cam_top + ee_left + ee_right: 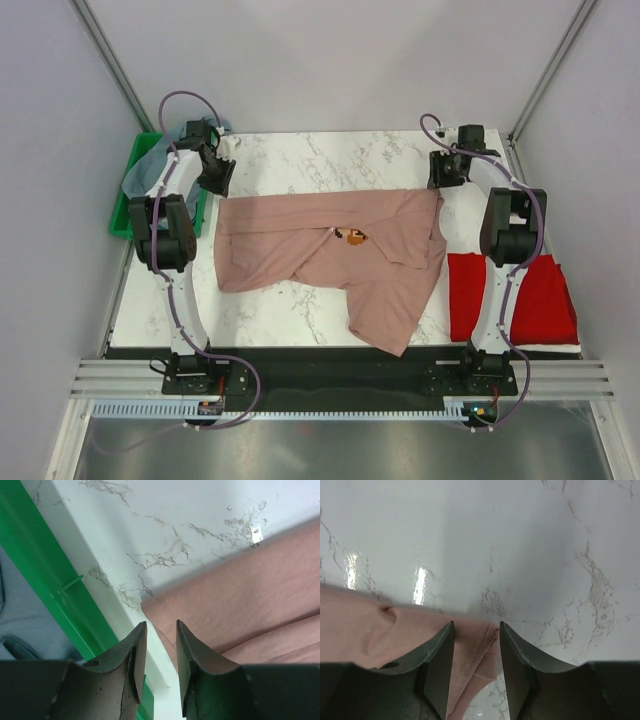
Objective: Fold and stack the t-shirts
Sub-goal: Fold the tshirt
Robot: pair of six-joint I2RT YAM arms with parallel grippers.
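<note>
My right gripper stays in place and closes there next, since the stitched hem at the pink t-shirt's far corner already lies between my open fingers.
A dusty-pink t-shirt (290, 245) lies spread across the marble table, its small print (352, 237) facing up and one part folded toward the front. My left gripper (217, 178) hangs open at the shirt's far left corner (240, 590). Its jaws (161, 625) stand just short of the cloth edge with nothing between them. At the far right corner my right gripper (446, 172) is open, its jaws (476, 624) straddling the stitched pink hem (475, 655). A red t-shirt (545, 295) lies folded at the front right. A grey-blue t-shirt (148, 170) sits in the bin.
A green plastic bin (122, 215) stands on the table's far left corner, its rim (40, 565) close beside my left fingers. Grey walls and metal frame posts enclose the back and sides. My right arm crosses over the red shirt.
</note>
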